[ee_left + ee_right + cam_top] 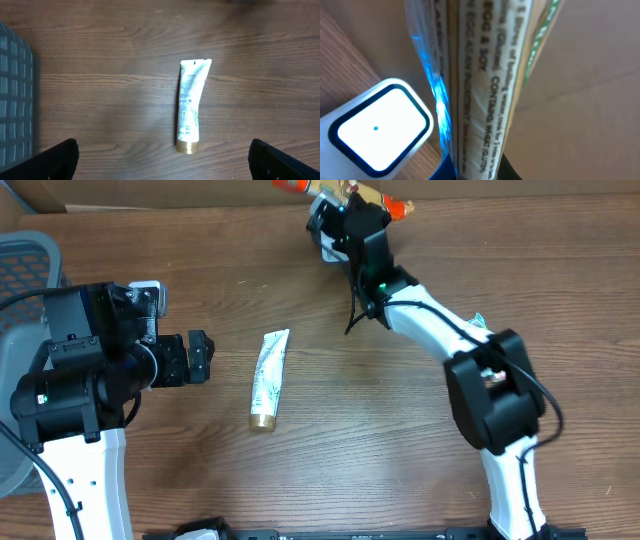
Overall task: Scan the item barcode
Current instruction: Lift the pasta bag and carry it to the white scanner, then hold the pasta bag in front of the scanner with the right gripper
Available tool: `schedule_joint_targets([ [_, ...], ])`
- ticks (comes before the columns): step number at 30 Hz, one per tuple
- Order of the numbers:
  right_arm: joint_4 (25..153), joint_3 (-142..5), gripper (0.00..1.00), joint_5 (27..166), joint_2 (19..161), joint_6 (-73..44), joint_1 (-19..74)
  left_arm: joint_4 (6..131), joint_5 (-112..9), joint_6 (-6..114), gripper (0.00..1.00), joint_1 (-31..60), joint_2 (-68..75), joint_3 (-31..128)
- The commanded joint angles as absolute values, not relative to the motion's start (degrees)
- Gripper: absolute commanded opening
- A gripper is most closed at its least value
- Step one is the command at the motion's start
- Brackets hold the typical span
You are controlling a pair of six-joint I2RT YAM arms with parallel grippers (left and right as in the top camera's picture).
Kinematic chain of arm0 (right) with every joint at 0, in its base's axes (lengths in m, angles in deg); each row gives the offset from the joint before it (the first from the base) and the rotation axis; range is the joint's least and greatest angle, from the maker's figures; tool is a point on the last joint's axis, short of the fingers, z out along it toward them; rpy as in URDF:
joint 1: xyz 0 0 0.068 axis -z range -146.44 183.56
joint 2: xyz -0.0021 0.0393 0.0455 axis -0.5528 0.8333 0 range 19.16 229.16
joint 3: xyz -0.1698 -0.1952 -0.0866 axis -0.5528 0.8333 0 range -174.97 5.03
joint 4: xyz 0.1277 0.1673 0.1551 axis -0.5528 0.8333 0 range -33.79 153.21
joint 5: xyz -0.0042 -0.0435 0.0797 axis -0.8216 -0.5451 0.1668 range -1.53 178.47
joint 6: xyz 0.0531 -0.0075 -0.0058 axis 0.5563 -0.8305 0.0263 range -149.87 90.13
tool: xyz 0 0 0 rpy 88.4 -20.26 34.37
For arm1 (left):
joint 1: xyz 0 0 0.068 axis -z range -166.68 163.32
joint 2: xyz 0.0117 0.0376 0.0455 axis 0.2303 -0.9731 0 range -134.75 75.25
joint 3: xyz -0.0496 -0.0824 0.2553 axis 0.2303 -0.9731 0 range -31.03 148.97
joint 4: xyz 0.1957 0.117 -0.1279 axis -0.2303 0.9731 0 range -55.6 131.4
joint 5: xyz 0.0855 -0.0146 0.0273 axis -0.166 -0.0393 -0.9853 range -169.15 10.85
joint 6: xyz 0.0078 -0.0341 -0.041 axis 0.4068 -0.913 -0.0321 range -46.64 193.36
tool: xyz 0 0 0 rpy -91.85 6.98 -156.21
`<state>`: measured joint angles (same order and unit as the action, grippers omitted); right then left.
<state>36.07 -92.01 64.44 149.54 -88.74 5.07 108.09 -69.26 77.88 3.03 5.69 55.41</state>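
I will move my right gripper back, to the right in the overhead view and down next, to release the packet (345,192) past the teal wrapper, where the tabletop is bare.
My right gripper (348,210) reaches to the table's far edge and is shut on a clear-wrapped packet (345,192) with orange ends. In the right wrist view the packet (485,75) stands edge-on between the jaws of my right gripper (480,172), its ingredient text facing the camera. A white barcode scanner (380,127) with a dark blue rim lies just left of it, and a corner of the scanner (328,248) shows under the arm. My left gripper (200,357) hangs open, left of a white tube (268,378) with a gold cap. That tube (190,102) lies lower than my left gripper (162,162).
A grey plastic basket (25,265) stands at the table's left edge; the basket (15,100) also fills the left side of the left wrist view. A cardboard wall (590,75) rises behind the packet along the far edge.
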Motion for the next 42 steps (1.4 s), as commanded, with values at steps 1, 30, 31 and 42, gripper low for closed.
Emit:
schedule_joint_targets([
  [1, 29.23, -93.95, 0.03, 63.09, 150.57, -96.02, 5.29, 107.9, -68.62, 78.53, 1.0, 2.75, 5.49, 56.35],
  [30, 24.79, -93.95, 0.04, 64.16, 152.89, -109.25, 0.76, 107.9, -68.62, 78.53, 1.0, 2.75, 5.49, 56.35],
  [31, 24.9, -93.95, 0.04, 63.61, 152.74, -109.25, 0.59, 107.9, -68.62, 78.53, 1.0, 2.75, 5.49, 56.35],
  [42, 46.65, -93.95, 0.04, 61.38, 138.44, -92.81, 0.17, 107.9, -68.62, 78.53, 1.0, 2.75, 5.49, 56.35],
])
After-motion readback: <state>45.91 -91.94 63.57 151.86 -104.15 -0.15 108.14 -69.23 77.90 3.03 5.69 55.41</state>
